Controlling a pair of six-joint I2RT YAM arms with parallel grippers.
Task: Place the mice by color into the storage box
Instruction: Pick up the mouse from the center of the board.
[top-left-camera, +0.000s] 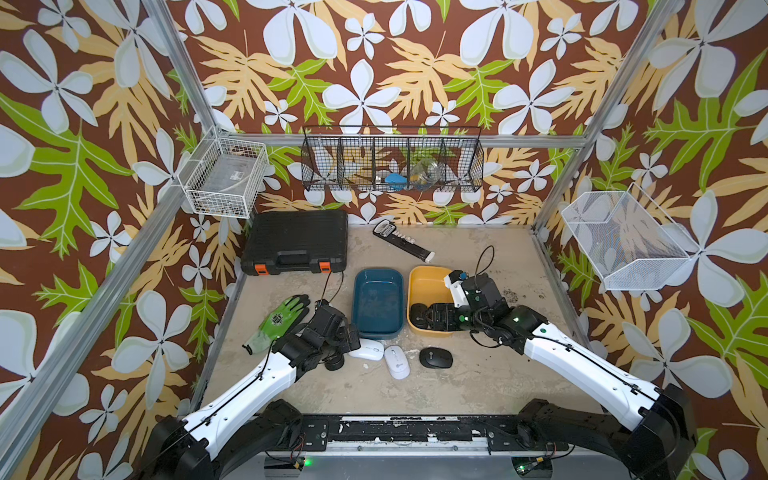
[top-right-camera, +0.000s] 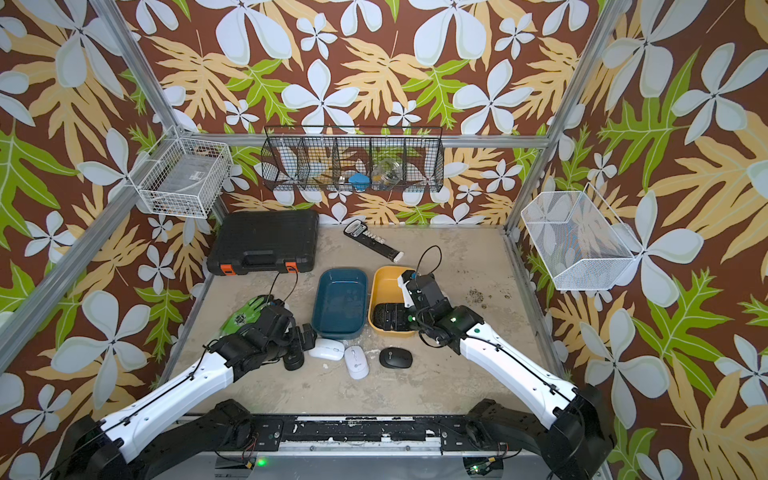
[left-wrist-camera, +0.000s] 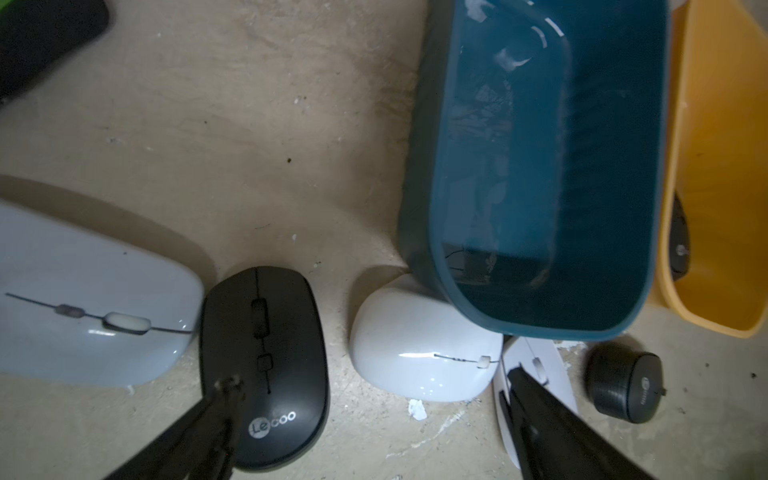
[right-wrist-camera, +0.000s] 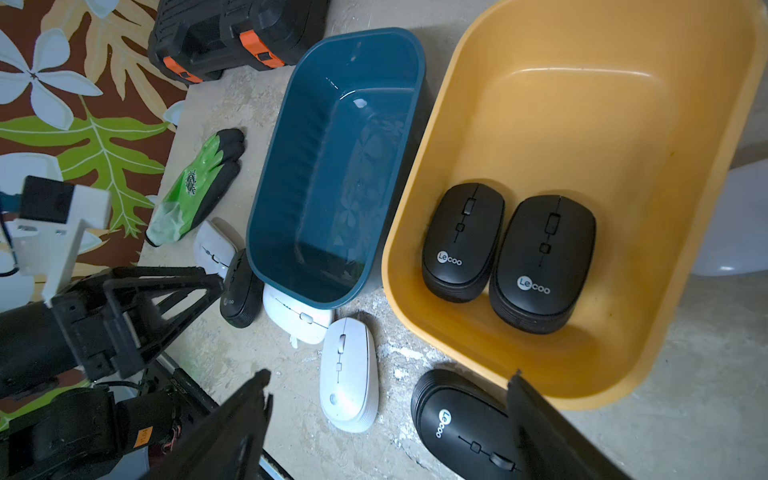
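Observation:
The left gripper lowers and shifts away from the blue storage box next, fingers astride the black mouse (top-left-camera: 334, 364) (left-wrist-camera: 262, 365), since that mouse lies below it, under one finger.
The yellow storage box (right-wrist-camera: 582, 104) holds two black mice (right-wrist-camera: 463, 241) (right-wrist-camera: 542, 262). The blue storage box (right-wrist-camera: 332, 166) beside it has nothing in it. On the table in front lie three white mice (right-wrist-camera: 349, 374) (right-wrist-camera: 297, 316) (right-wrist-camera: 214, 247) and two black mice (right-wrist-camera: 465, 424) (right-wrist-camera: 241, 291). My right gripper (right-wrist-camera: 390, 376) hangs open over the yellow box's near end (top-left-camera: 422, 318), holding nothing. My left gripper (left-wrist-camera: 370, 380) is open low over the table, one finger above a black mouse (left-wrist-camera: 262, 365), the other above a white mouse (left-wrist-camera: 540, 374); another white mouse (left-wrist-camera: 424, 349) lies between them.
A green glove (top-left-camera: 278, 322) lies left of my left arm. A black tool case (top-left-camera: 295, 243) sits at the back left and a black strip (top-left-camera: 401, 241) at the back middle. Wire baskets (top-left-camera: 392, 160) hang on the walls.

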